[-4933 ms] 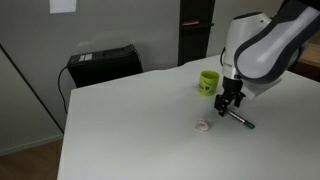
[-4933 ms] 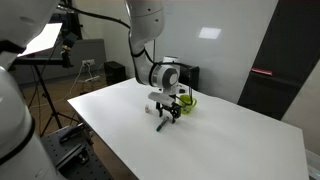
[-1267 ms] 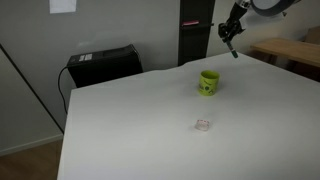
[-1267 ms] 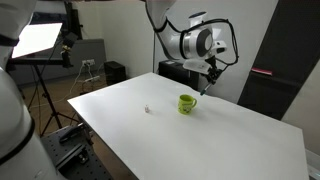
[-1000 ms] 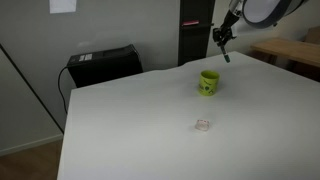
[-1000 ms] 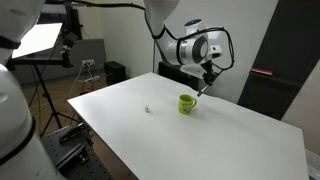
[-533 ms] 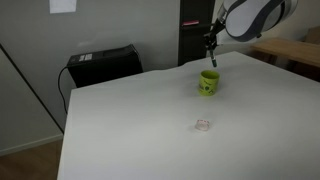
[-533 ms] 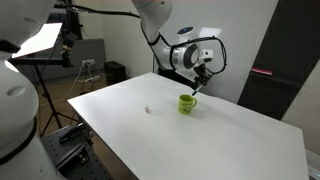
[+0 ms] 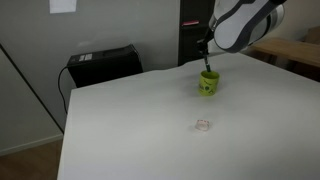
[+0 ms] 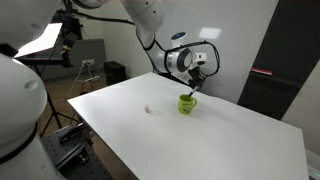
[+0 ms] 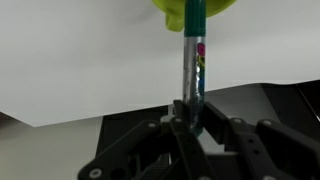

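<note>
To release the marker pen inside the opening of the lime-green mug (image 9: 209, 74) (image 11: 208, 5), my gripper should lower toward the mug's rim first.
My gripper (image 11: 190, 112) is shut on a marker pen (image 11: 193, 60) with a green tip, which slants down from the jaws. The pen's tip is right above, or just inside, the mouth of a lime-green mug (image 9: 209, 83) that stands on the white table (image 9: 140, 130). In both exterior views the gripper (image 10: 197, 76) hovers directly over the mug (image 10: 187, 103), pen (image 9: 206, 58) pointing down at it. The wrist view shows the mug's rim (image 11: 170, 8) at the top edge, partly cut off.
A small pinkish-white cap-like object (image 9: 203, 125) lies on the table some way in front of the mug, also visible as a small speck (image 10: 147, 110). A black box (image 9: 104, 63) stands behind the table's far edge. A studio lamp on a tripod stands beside the table.
The gripper has lifted the pen off the table, carried it high to the back, then come down and across over the mug.
</note>
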